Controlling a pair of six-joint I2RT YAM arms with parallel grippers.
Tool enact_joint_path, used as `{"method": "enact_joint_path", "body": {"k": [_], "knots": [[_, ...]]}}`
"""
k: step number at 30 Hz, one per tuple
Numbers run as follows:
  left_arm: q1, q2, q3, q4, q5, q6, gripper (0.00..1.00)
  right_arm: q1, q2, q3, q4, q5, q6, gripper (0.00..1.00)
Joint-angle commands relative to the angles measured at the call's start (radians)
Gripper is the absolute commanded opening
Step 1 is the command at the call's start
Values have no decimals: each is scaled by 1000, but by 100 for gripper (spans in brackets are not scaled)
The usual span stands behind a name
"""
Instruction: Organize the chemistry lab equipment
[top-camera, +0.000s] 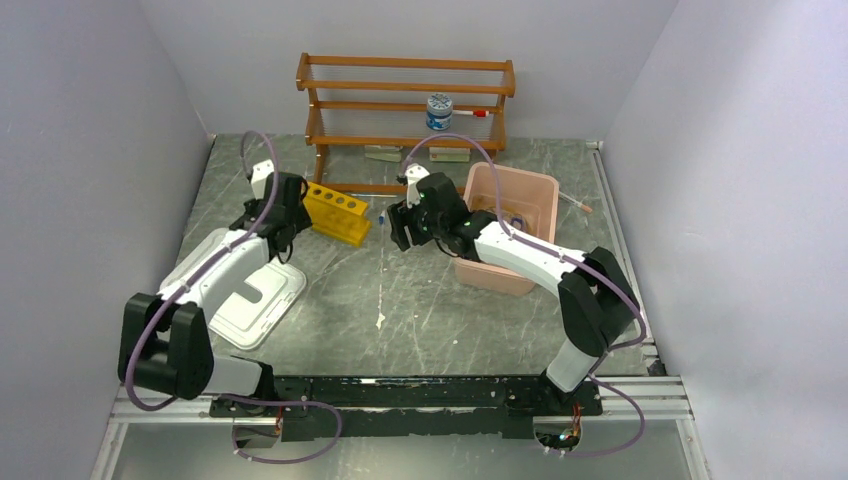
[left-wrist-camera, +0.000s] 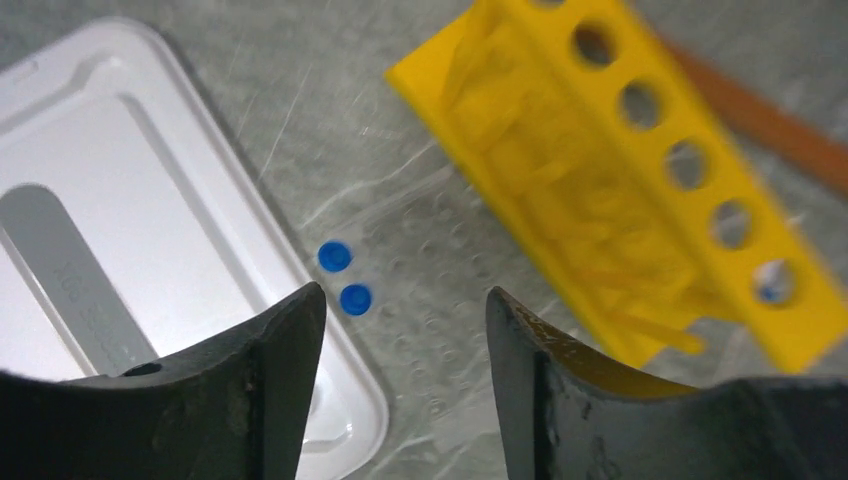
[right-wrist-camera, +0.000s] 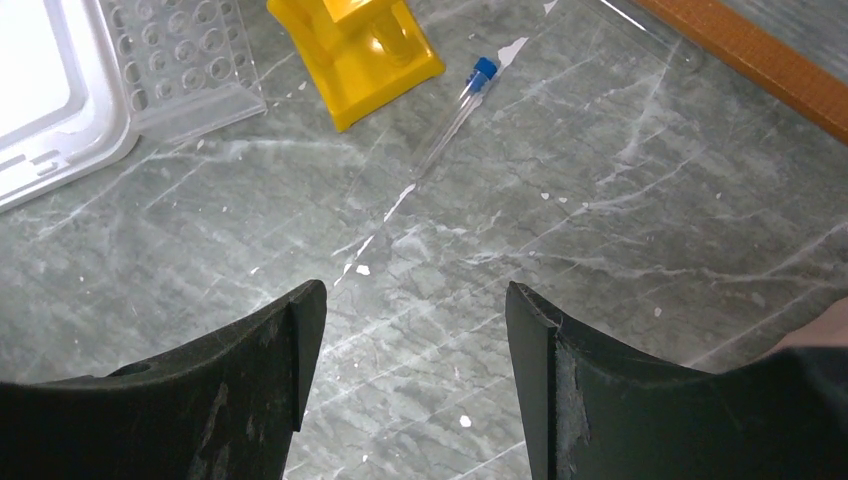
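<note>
My right gripper moves down toward the rack's end next, onto the tube's clear end nearest my open fingers, as the tube lies flat by the rack (top-camera: 338, 213).
The yellow test-tube rack (top-camera: 338, 213) stands left of centre on the table, and in the left wrist view the rack (left-wrist-camera: 640, 200) shows a blue cap (left-wrist-camera: 768, 285) through its end hole. My left gripper (top-camera: 287, 225) hovers just left of it, open and holding nothing (left-wrist-camera: 405, 300). Beneath the jaws lies a clear dimpled tray (left-wrist-camera: 450, 290) with two blue-capped tubes (left-wrist-camera: 345, 277) at its edge. One more blue-capped tube (right-wrist-camera: 455, 105) lies flat on the table past the rack's end (right-wrist-camera: 360, 50). My right gripper (top-camera: 405, 228) is open above bare table (right-wrist-camera: 415, 295).
A white plastic lid (top-camera: 255, 300) lies under the left arm. A pink bin (top-camera: 497, 276) sits under the right arm, with a thin stick (top-camera: 575, 203) beside it. At the back stands a wooden shelf (top-camera: 405, 100) carrying a white-lidded jar (top-camera: 438, 110).
</note>
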Motion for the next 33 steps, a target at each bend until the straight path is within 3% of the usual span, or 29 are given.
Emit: {"method": "enact_joint_path", "body": {"k": [1, 8, 16, 33], "knots": [[6, -51, 144, -114, 45, -32, 66, -5, 35, 46, 21, 34, 23, 69], [6, -82, 252, -115, 160, 32, 73, -4, 234, 206, -58, 215, 150, 68], [6, -80, 336, -93, 401, 85, 75, 23, 442, 398, -118, 240, 239, 65], [6, -116, 336, -132, 412, 93, 74, 111, 607, 474, -193, 429, 257, 47]]}}
